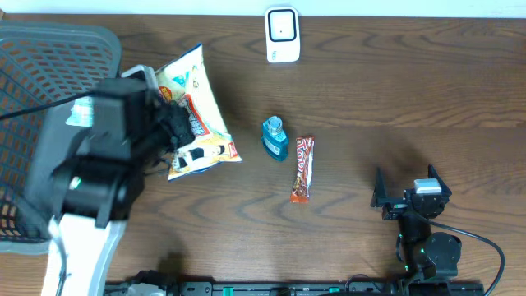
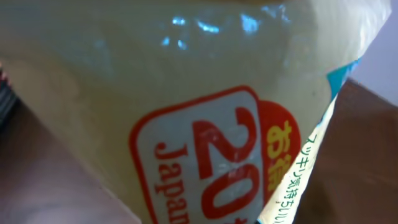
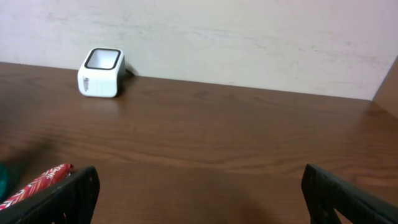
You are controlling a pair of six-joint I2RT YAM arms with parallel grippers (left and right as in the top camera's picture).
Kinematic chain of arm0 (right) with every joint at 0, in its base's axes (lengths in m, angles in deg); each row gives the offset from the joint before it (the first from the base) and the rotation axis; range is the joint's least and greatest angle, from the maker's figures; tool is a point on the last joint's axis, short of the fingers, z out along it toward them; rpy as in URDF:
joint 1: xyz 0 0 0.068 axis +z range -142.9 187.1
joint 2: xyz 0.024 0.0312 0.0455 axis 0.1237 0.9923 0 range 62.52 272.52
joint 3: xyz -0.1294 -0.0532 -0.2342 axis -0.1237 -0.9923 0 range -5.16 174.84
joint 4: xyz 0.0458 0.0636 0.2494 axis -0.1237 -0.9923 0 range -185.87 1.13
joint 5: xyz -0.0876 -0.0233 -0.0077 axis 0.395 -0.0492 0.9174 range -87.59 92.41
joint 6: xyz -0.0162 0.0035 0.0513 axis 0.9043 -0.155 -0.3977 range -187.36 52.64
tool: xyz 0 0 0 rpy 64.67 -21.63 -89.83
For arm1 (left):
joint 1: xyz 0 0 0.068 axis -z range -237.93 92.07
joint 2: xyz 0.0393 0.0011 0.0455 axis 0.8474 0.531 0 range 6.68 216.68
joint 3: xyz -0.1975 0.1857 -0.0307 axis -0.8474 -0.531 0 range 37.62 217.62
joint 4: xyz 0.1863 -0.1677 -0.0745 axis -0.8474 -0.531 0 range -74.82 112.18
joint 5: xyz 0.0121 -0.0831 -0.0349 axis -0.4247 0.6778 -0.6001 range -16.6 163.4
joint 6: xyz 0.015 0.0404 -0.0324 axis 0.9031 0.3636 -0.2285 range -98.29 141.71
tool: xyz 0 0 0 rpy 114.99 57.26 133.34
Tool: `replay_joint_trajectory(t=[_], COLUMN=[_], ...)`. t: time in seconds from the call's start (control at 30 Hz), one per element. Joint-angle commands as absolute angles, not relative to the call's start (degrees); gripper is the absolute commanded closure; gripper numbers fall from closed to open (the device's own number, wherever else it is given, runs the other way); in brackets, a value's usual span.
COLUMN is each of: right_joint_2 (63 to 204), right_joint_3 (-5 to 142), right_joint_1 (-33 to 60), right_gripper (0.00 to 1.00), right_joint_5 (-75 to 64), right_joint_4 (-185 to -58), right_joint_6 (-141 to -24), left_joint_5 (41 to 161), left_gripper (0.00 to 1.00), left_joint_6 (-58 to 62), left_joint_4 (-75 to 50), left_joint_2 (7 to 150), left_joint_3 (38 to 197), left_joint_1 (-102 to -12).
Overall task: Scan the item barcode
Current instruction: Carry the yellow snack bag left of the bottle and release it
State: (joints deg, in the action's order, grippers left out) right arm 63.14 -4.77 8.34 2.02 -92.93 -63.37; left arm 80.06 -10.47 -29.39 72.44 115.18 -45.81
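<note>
I need to lower the bag (image 1: 200, 103) onto the clear tabletop by the blue bottle, below my left gripper and to its right in the overhead view, and release it there.
A yellow-and-white snack bag (image 1: 200, 103) with red print is held up at the left of the table, my left gripper (image 1: 175, 138) shut on its left edge. In the left wrist view the bag (image 2: 186, 93) fills the frame and hides my fingers. The white barcode scanner (image 1: 281, 34) stands at the table's far edge, also seen as a small white box (image 3: 101, 73) in the right wrist view. My right gripper (image 1: 406, 184) rests low at the front right, open, with only bare table between its black fingers (image 3: 62, 198).
A small blue bottle (image 1: 274, 138) and a red candy bar (image 1: 302, 168) lie mid-table; the candy bar's tip (image 3: 37, 182) shows beside my right gripper. A dark mesh basket (image 1: 33, 74) sits at the far left. A pale wall (image 3: 249, 37) backs the table.
</note>
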Motion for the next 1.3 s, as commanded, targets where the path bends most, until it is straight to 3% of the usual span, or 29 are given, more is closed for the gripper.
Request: replay_joint_trajectory(t=[0.0,0.27,0.63,1.13,1.2,1.27], right_joint_2=[62.85,62.85,62.85,62.85,62.85,62.85], right_joint_3=[-4.84,-4.84,-4.84,-4.84,-4.84,-4.84], right_joint_1=[8.16,8.16,8.16,8.16,8.16,8.16], right_gripper=[0.01,0.01,0.01,0.01,0.01,0.01], right_joint_5=[1.92,1.89,1.92,1.89,1.92,1.92], right_joint_4=[-93.17,-93.17,-93.17,-93.17,-93.17,-93.17], right_joint_6=[-63.48,-63.48,-63.5,-63.48,-63.48,-63.5], left_joint_5=[73.61,73.44,69.72,77.11,77.11,77.09], left_gripper=[0.93,0.93,0.93,0.93,0.83,0.51], left_joint_6=[-20.33,-28.4,-28.81,-28.14,-28.09,-28.07], left_joint_4=[-29.63,-29.52,-26.79,-19.81,-20.16,-20.91], left_joint_2=[77.24,92.76,111.04,114.71,114.71,114.71], left_joint_3=[114.41,113.89,113.89,113.89,113.89,113.89], left_joint_1=[-43.89,-38.99,-35.54,-34.71,-34.71,-34.71])
